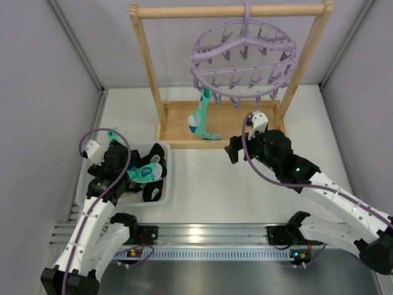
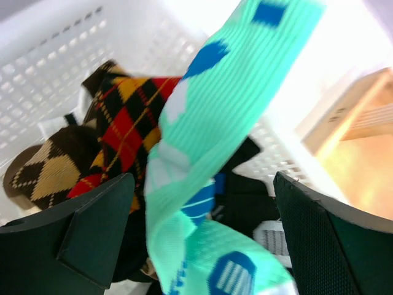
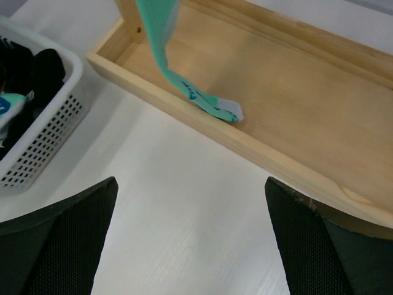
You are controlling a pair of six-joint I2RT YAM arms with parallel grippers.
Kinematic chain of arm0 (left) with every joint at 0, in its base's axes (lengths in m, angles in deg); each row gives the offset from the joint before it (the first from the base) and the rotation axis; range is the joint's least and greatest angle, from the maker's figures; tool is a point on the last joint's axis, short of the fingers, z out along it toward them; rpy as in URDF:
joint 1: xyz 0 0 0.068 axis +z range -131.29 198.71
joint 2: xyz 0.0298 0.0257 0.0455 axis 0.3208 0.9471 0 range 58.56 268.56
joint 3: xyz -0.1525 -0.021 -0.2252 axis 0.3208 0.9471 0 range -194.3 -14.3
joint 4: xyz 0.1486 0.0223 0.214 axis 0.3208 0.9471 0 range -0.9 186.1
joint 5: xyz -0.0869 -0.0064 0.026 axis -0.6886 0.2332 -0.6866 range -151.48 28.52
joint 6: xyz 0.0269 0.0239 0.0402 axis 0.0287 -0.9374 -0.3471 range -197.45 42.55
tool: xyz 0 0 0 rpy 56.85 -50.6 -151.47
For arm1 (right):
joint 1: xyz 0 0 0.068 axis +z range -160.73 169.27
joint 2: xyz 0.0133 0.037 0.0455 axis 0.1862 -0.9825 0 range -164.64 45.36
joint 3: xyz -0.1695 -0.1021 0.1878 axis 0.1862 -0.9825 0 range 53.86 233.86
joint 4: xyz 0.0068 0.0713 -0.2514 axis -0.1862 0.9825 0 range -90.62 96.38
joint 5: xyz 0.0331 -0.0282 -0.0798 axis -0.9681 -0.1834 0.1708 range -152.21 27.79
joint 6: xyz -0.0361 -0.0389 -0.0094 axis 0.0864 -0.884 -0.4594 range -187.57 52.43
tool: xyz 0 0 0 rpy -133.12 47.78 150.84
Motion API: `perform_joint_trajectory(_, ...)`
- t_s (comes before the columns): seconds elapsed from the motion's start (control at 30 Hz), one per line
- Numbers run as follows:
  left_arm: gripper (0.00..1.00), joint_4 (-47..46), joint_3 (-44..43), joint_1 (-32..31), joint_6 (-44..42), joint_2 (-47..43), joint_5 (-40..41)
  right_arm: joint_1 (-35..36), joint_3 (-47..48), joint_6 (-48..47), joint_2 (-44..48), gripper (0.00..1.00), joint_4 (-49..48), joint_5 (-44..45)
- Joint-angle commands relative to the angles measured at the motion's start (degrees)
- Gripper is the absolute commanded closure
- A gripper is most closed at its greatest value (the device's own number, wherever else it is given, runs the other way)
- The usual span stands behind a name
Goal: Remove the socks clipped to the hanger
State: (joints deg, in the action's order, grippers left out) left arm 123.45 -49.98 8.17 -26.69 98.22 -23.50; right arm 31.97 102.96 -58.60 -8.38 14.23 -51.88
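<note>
The clipped sock's foot hangs down to the rack's base, so my right gripper moves toward the basket side and slightly outward next, open fingers around that foot.
The lavender round hanger hangs by its hook from the wooden rack's bar. One mint-green sock is still clipped to it, its toe resting in the rack's wooden base. My left gripper is over the white basket, jaws wide open. A second mint-green sock with blue patches lies loose between the fingers, on a red-and-yellow argyle sock, a brown argyle sock and a black sock. My right gripper is open and empty above the table, just in front of the rack's base.
The white perforated basket stands at the left and shows at the left edge of the right wrist view. The wooden rack frame with its tray base stands at the back. Grey walls close in both sides.
</note>
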Motion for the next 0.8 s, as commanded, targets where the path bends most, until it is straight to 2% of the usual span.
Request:
perform_joint_trajectory(0.0,0.01,2.65,-6.23,0.26,-3.47,-3.44,-1.68,-1.91,-2.43,-4.05,-4.87,0.00,-18.96,-14.08)
perform_joint_trajectory(0.13,0.01,6.25,-11.16,0.26,-6.11,-6.61,-0.80,-3.85,-2.26,-7.20,-17.15,0.01,-31.16,-18.06)
perform_joint_trajectory(0.23,0.01,6.70,-14.15,0.26,-9.62,-8.80,-1.85,-4.20,-0.50,-11.69,-25.68,0.00,-35.93,-18.06)
perform_joint_trajectory(0.37,0.01,6.61,-18.36,0.26,-16.11,-8.90,-6.76,-4.55,1.96,-13.98,-34.05,0.00,-44.35,-16.75)
perform_joint_trajectory(0.47,0.02,6.61,-20.56,0.26,-18.85,-8.81,-11.25,-4.73,4.85,-15.21,-40.64,0.00,-47.19,-17.44)
perform_joint_trajectory(0.57,0.01,6.43,-22.49,0.26,-20.87,-8.99,-14.68,-4.73,7.84,-15.48,-46.45,0.12,-48.68,-19.55)
perform_joint_trajectory(0.6,0.02,6.61,-23.02,0.26,-21.49,-9.07,-15.73,-4.73,8.11,-15.48,-47.42,0.21,-50.08,-20.34)
perform_joint_trajectory(0.63,0.01,6.52,-23.46,0.26,-21.93,-9.16,-17.22,-4.73,8.20,-15.30,-48.64,0.24,-51.14,-20.52)
perform_joint_trajectory(0.77,0.01,6.61,-25.31,0.26,-24.04,-9.43,-19.52,-4.73,7.67,-15.56,-50.50,0.44,-56.15,-20.52)
